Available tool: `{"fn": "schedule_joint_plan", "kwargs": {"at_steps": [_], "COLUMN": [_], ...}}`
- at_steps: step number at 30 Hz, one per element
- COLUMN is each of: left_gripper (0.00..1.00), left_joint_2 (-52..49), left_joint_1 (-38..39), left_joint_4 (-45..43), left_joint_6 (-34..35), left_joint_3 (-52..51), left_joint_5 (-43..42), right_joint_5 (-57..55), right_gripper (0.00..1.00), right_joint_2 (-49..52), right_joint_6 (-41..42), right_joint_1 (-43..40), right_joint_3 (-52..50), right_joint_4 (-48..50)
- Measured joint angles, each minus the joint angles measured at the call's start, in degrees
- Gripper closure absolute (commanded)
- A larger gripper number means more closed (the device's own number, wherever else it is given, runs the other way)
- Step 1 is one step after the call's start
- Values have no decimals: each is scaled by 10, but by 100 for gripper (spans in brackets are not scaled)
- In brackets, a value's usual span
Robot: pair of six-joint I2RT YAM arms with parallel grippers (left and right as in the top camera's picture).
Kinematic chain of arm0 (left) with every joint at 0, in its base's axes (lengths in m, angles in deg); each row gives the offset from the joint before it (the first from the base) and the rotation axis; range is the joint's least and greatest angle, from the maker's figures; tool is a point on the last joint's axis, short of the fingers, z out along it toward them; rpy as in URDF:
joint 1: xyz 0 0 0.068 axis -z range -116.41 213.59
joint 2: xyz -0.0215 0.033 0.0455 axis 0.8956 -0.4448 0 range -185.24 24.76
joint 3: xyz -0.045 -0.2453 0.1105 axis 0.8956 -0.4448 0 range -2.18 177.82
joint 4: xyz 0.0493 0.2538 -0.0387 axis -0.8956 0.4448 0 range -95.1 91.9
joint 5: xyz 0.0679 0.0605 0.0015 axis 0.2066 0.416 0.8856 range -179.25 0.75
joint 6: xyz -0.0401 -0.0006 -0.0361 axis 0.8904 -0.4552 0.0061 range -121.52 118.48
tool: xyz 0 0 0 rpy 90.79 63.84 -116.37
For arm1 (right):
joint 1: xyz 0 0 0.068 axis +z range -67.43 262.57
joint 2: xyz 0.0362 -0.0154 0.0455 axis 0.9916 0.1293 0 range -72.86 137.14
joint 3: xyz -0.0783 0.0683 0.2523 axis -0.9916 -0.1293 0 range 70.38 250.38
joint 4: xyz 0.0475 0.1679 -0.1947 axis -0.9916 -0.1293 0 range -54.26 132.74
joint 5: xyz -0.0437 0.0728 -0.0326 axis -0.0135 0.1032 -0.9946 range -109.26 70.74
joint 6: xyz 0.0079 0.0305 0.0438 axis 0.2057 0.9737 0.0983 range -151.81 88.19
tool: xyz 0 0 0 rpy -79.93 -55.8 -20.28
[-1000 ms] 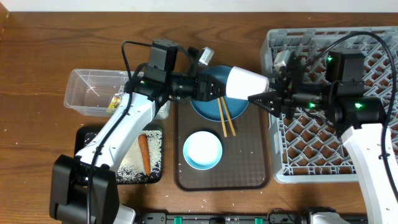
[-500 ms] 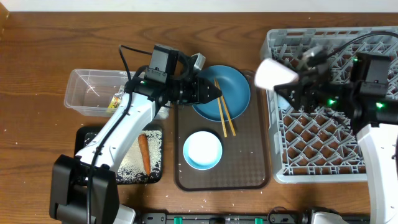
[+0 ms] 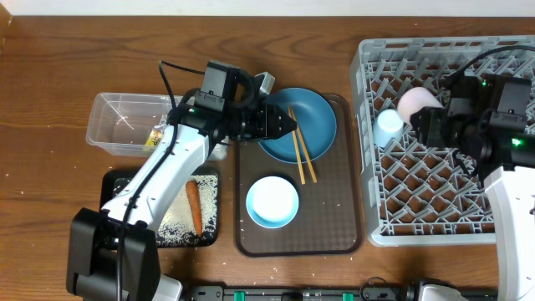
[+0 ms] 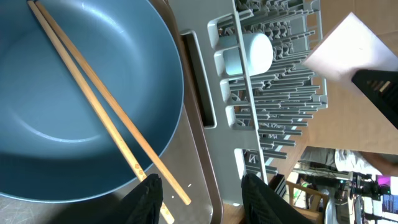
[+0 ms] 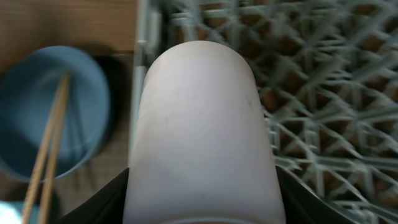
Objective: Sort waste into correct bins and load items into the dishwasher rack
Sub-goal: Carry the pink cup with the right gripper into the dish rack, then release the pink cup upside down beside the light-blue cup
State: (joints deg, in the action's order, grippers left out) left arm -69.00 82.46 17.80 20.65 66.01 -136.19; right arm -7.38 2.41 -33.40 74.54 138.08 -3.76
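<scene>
Next, I will tip the pale pink cup downward with my right gripper, lower it between the open rack wires beside the light-blue cup [image 3: 387,127] and release it, since the wires lie below.
My right gripper [image 3: 423,114] is shut on the pale pink cup [image 3: 415,101], holding it on its side over the left part of the grey dishwasher rack [image 3: 366,180]. The cup [image 5: 202,118] fills the right wrist view between the dark fingers [image 5: 106,199]. A light-blue cup [image 3: 387,127] stands in the rack just left of it. My left gripper [image 3: 288,125] hangs open and empty over the dark-blue plate [image 3: 313,113], where the wooden chopsticks [image 3: 301,155] lie. In the left wrist view the fingers [image 4: 148,198] straddle the chopsticks' [image 4: 106,118] lower ends at the plate [image 4: 62,124] rim.
The white-and-light-blue bowl [image 3: 272,201] sits on the brown serving tray [image 3: 338,230] in front of the plate. At the left, a clear tub [image 3: 117,125] holds a silver-and-yellow wrapper [image 3: 155,137]. The black tray [image 3: 113,180] holds the carrot [image 3: 194,206] and rice [image 3: 175,227].
The pink cup left the spot between both grippers; my right gripper carried it rightward over the rack. My left gripper's jaws widened and it drew back slightly left.
</scene>
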Motion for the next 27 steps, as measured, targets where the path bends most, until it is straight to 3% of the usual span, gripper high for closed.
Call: {"fn": "schedule_joint_plan", "kwargs": {"at_steps": [11,21,27], "left_gripper": [55,56,55], "left_joint_2": [0,0,0], "left_joint_1": [0,0,0], "left_joint_4": [0,1,2], "left_joint_6": [0,0,0], "left_joint_3": [0,0,0], "left_joint_5": [0,0,0], "right_joint_5": [-120,-164,-169], "right_gripper": [63,62,55], "right_joint_2": [0,38,94], "right_joint_6": [43,55,55], "right_joint_1": [0,0,0], "right_joint_3": [0,0,0], "right_joint_4": [-6,-3,5]}}
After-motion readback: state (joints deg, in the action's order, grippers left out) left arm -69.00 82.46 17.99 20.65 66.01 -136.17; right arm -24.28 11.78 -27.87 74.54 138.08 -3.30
